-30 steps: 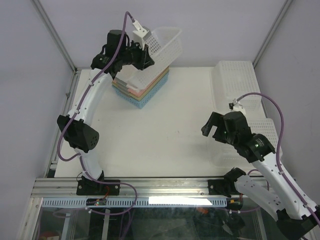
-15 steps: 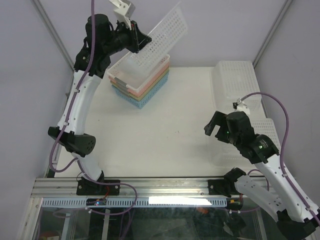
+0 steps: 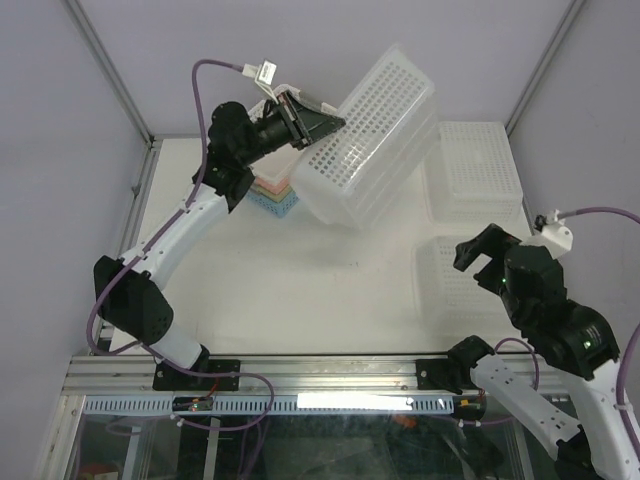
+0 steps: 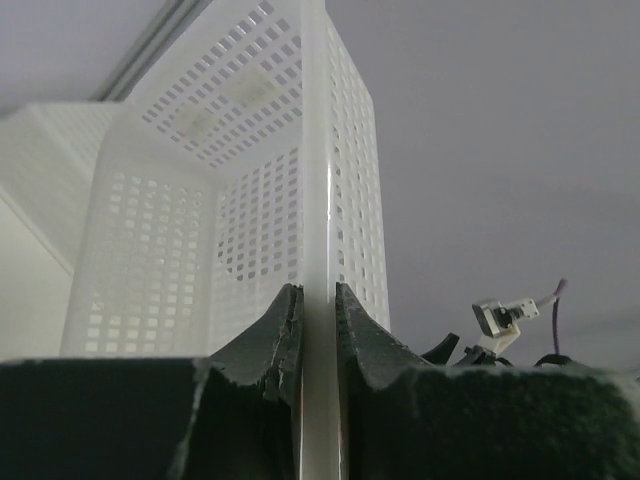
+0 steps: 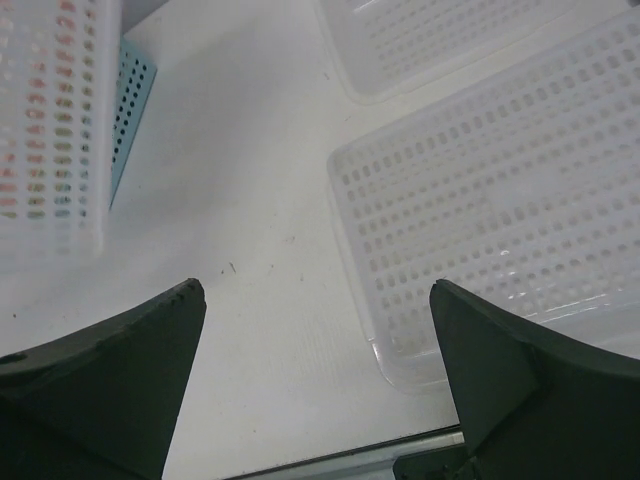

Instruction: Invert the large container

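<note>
My left gripper will move down next, put the container on the bare tabletop beside the white baskets and let go of it, because that place is below my gripper.
The large container point(image 3: 375, 150) is a white perforated basket, lifted above the table and tipped over so its base faces up and to the right. My left gripper point(image 3: 322, 122) is shut on its rim; in the left wrist view the thin white wall point(image 4: 315, 200) runs up between the two dark fingers point(image 4: 280, 330). My right gripper point(image 3: 490, 255) hangs open over the table's right side, near a white basket point(image 5: 500, 200), with nothing between its fingers point(image 5: 140, 350).
A stack of small coloured baskets point(image 3: 275, 195) sits at the back left, partly hidden by the lifted container. Two white perforated baskets lie upside down on the right: one at the back point(image 3: 478, 170), one nearer point(image 3: 445, 280). The table's front rail point(image 3: 300, 372) runs below.
The left arm has swung the large container up off the coloured stack, to the right, and tipped it further over. The right arm has drawn back to the right.
</note>
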